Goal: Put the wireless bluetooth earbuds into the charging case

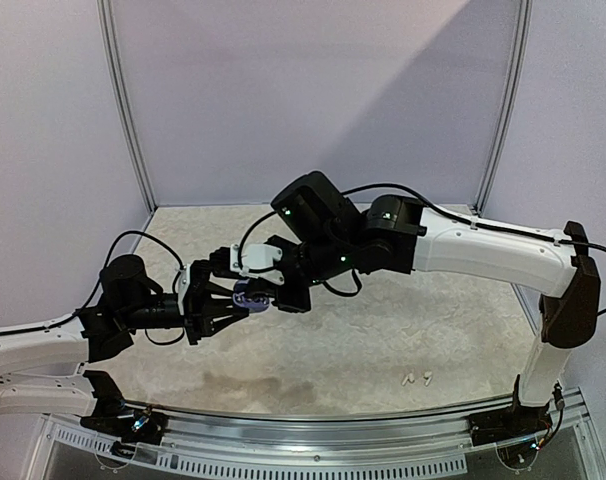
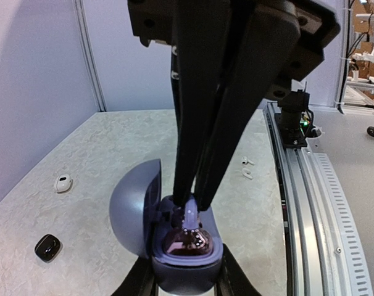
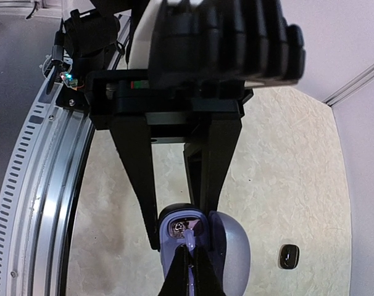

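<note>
The charging case (image 1: 251, 296) hangs above the table, so my left gripper will move down and outward next, onto the tabletop near the black piece, to release it.
My left gripper (image 2: 187, 285) is shut on the purple charging case (image 2: 187, 266) and holds it above the table with its lid (image 2: 130, 209) swung open. From above, my right gripper (image 3: 190, 264) reaches into the case, its tips shut on the pale stem of a dark purplish earbud (image 2: 191, 213). That earbud's body sits down in the glossy inner well (image 2: 188, 242). The right wrist view shows the earbud's stem (image 3: 187, 236) poking out beyond the fingertips into the case (image 3: 167, 246). In the top view both grippers meet at the case (image 1: 251, 296) over the table's left middle.
Two white stemmed earbuds (image 2: 246, 168) lie on the table near the front rail (image 1: 416, 379). A small black piece (image 2: 47, 246) and a small white rounded piece (image 2: 63, 183) rest on the table at the back middle. The metal rail (image 2: 310, 197) runs along the near edge.
</note>
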{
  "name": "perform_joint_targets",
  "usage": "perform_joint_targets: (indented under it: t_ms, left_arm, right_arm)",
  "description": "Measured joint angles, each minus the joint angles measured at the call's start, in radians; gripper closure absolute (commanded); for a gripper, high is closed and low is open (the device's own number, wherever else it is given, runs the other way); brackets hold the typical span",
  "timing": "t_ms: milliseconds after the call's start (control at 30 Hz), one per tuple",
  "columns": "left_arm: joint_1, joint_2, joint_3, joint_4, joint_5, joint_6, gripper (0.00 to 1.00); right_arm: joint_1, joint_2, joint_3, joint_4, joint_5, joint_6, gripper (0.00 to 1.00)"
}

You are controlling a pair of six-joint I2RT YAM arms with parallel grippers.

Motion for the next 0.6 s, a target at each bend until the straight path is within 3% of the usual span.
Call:
perform_joint_targets:
  t_ms: [600]
  left_arm:
    - [0.0, 0.001, -0.043, 0.068, 0.0, -0.008, 1.0]
  right_arm:
    - [-0.006, -0.061, -0.189, 0.235, -0.036, 0.059, 1.0]
